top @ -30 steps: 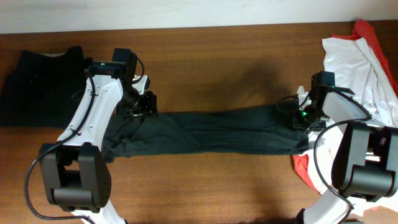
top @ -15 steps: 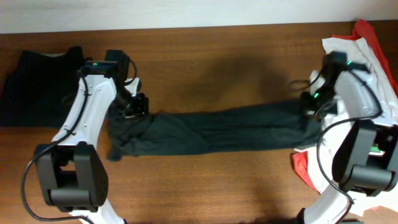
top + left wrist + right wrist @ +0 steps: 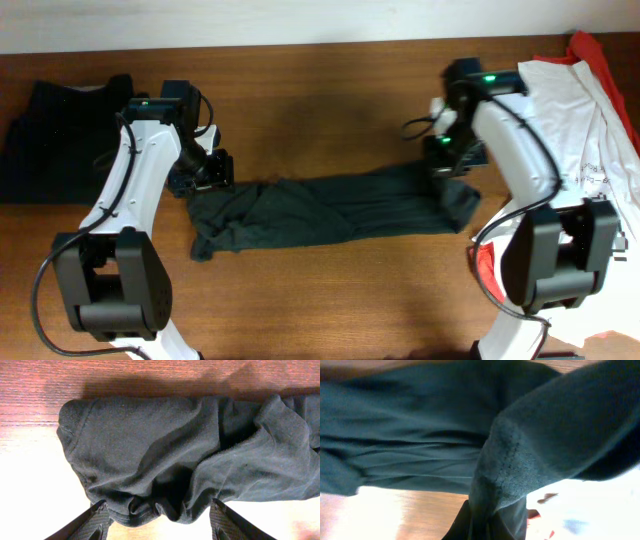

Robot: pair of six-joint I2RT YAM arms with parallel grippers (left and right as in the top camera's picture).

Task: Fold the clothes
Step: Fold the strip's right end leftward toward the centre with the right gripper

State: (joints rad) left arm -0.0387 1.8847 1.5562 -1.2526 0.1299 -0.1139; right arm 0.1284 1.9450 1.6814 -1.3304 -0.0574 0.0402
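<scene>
My right gripper carries the lifted end left in the overhead view next, over the garment's middle (image 3: 346, 208), and releases the fold, since that middle lies flat.
A dark grey-green garment (image 3: 320, 208) lies stretched across the middle of the table. My left gripper (image 3: 205, 172) hovers over its bunched left end. In the left wrist view its fingers (image 3: 161, 521) are wide apart, with the garment's rumpled hem (image 3: 165, 460) between and ahead of them. My right gripper (image 3: 447, 160) is shut on the garment's right end and holds it lifted above the rest of the cloth. In the right wrist view a fold of plain cloth is held in the closed fingers (image 3: 492, 522).
A stack of black clothes (image 3: 60, 140) lies at the far left. A heap of white and red clothes (image 3: 580, 100) fills the right edge, and a red piece (image 3: 485, 265) lies near the front right. Bare wood shows in front of and behind the garment.
My right gripper has carried the garment's right end up and to the left, so the garment is shorter. My left gripper has shifted slightly left at the other end.
</scene>
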